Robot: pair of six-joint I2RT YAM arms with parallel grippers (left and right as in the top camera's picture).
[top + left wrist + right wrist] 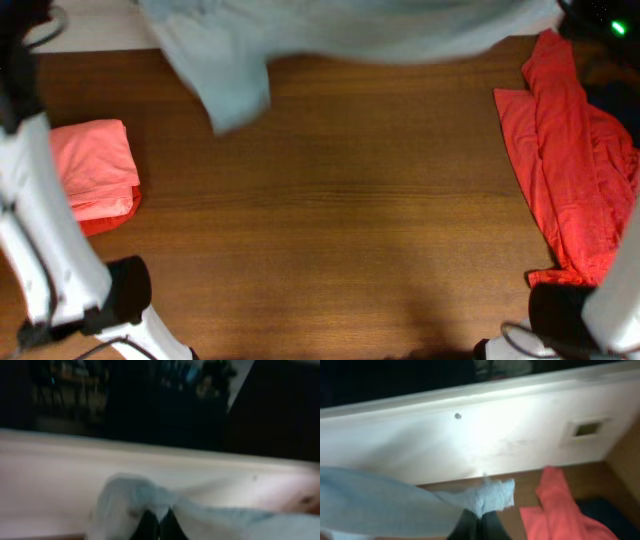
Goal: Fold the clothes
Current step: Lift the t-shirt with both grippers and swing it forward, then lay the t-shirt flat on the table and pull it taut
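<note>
My left gripper holds the shirt's corner. It needs to move down and back next and release the corner on the shirt's own fabric, at the left end of the shirt laid out on the table.
A pale grey-blue T-shirt [300, 40] hangs stretched across the far edge of the table, blurred, one sleeve drooping at its left. My left gripper [160, 522] is shut on a bunched edge of this shirt [130, 505]. Pinching another corner of the shirt [492, 497] is my right gripper [480, 525], also shut. Neither gripper's fingers show in the overhead view. A folded salmon-pink garment [92, 170] lies at the table's left. A loose red garment [565, 160] lies crumpled at the right, and in the right wrist view the red garment [560, 510] is beside my fingers.
The wooden table [330, 220] spreads below the hanging shirt. A white wall or rail [470, 435] runs behind the far edge. Both arm bases stand at the near corners, left [60, 270] and right [600, 310]. Something dark [610, 95] lies by the red garment.
</note>
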